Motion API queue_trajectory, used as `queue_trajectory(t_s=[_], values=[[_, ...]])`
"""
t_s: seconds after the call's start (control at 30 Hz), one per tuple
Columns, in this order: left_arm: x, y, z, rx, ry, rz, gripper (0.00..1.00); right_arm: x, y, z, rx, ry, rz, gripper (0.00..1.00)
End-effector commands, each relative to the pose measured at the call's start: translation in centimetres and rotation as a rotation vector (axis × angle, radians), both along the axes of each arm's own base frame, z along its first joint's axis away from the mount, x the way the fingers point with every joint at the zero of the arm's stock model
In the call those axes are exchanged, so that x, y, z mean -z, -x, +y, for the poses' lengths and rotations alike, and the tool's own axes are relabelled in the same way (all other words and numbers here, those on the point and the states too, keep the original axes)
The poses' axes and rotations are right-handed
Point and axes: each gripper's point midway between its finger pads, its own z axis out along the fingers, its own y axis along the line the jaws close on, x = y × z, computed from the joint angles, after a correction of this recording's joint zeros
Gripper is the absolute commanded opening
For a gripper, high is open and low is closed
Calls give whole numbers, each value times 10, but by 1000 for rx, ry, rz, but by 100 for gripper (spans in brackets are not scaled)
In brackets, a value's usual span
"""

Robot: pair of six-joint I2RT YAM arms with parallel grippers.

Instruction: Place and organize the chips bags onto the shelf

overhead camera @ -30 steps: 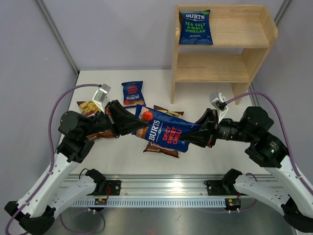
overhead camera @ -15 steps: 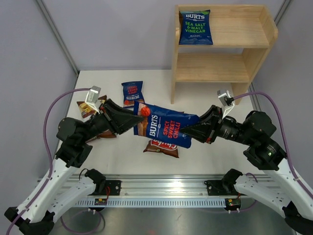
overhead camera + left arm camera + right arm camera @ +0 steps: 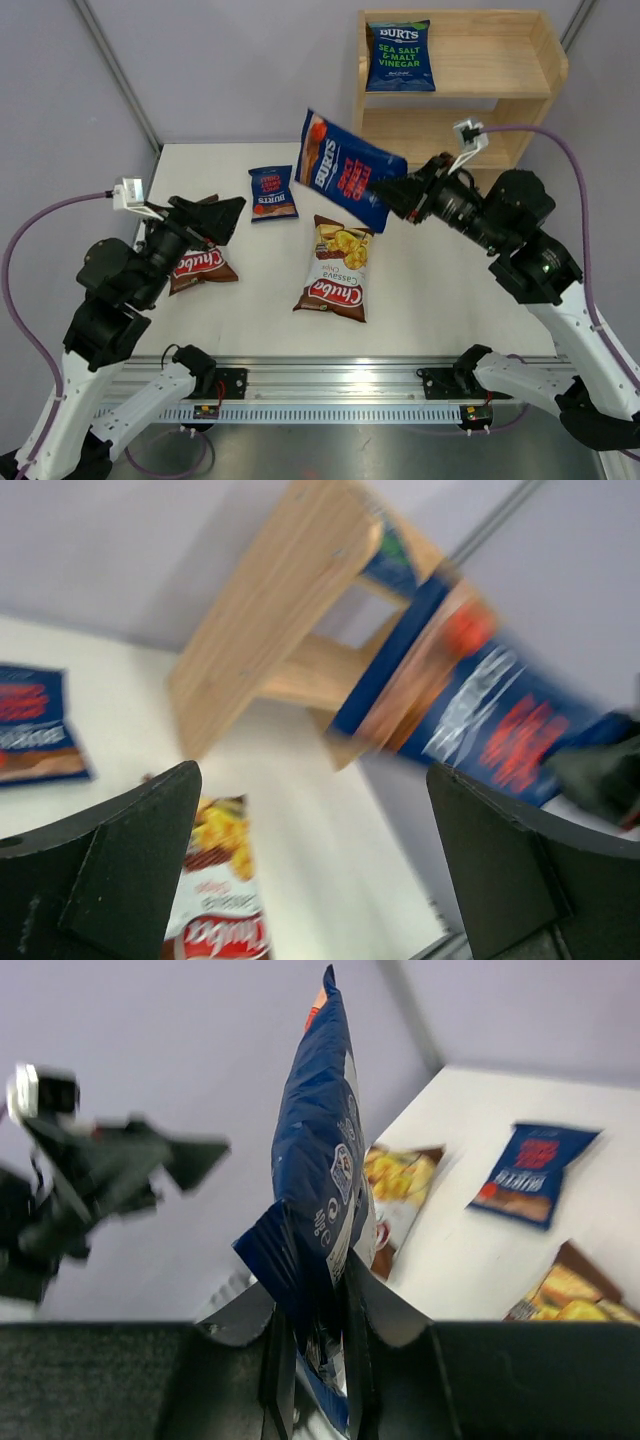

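Note:
I will next swing the chilli bag outward with my right gripper, turn it upright and let go of it, because the open space on the shelf's top level beside the sea-salt bag (image 3: 400,55) is outward of my right gripper.
My right gripper (image 3: 396,194) is shut on the bottom edge of a dark blue BURTS chilli bag (image 3: 345,167), which hangs tilted in the air just left of the wooden shelf (image 3: 520,75). The right wrist view shows that bag (image 3: 318,1175) pinched between the jaws of the right gripper (image 3: 320,1360). A sea-salt BURTS bag (image 3: 400,55) stands on the top tier's left. My left gripper (image 3: 216,214) is open and empty over the table's left. Below it lies a Chuba bag (image 3: 198,268). A second Chuba bag (image 3: 335,268) and a small BURTS bag (image 3: 272,191) lie flat on the table.
The shelf's lower tier (image 3: 430,140) holds nothing. Grey walls enclose the white table (image 3: 430,290) at left and back. In the left wrist view the shelf (image 3: 270,650) and the held bag (image 3: 470,710) are blurred beyond my open left gripper (image 3: 315,880).
The left gripper let go of the chilli bag, opened wide and drew back left. The right gripper lifted the bag up and back toward the shelf, uncovering the middle Chuba bag.

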Motion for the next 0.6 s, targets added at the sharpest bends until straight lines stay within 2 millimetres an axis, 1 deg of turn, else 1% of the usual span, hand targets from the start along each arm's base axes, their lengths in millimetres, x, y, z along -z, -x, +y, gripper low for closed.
queue_trajectory(t_s=[0.0,0.03,0.07,0.1,0.13,0.17,0.2,0.23,0.27,0.3,0.33,0.37,0.4,0.43,0.47,0.5,0.53,0.57], values=[[81,-17,12,-86,-238,177,99,-91,-28,-40,225,-160,-112,0],[91,-16,13,-86,-263,201,99,-102,-33,-46,248,-185,-105,0],[103,-14,13,-76,-291,218,99,-108,-54,-54,305,-188,-103,0],[113,-9,10,-35,-346,220,99,-141,-50,-69,341,-241,-148,0],[120,-7,12,-29,-372,232,99,-147,-59,-79,396,-267,-123,0],[129,-4,13,-20,-398,249,99,-149,-83,-97,484,-276,-117,1],[138,1,12,15,-448,257,99,-167,-85,-111,517,-350,-109,2],[142,4,10,36,-463,257,99,-172,-92,-122,537,-384,-108,2],[145,8,9,60,-470,250,99,-170,-117,-145,598,-401,-99,1],[151,14,4,109,-489,246,99,-181,-124,-157,595,-445,-126,0],[154,19,2,137,-493,238,99,-185,-128,-156,520,-512,-85,0],[155,23,2,152,-497,232,99,-181,-143,-160,507,-541,-62,0],[156,30,4,159,-502,219,99,-185,-155,-195,577,-577,-91,0],[159,33,6,161,-511,216,99,-182,-165,-205,579,-625,-57,0],[160,34,10,154,-524,213,99,-182,-169,-216,603,-647,-65,0],[161,39,15,144,-537,196,99,-178,-177,-226,627,-682,-59,0],[166,39,17,138,-548,199,99,-174,-186,-234,658,-710,-54,0],[168,40,19,135,-556,193,99,-170,-192,-236,659,-724,-41,0]])
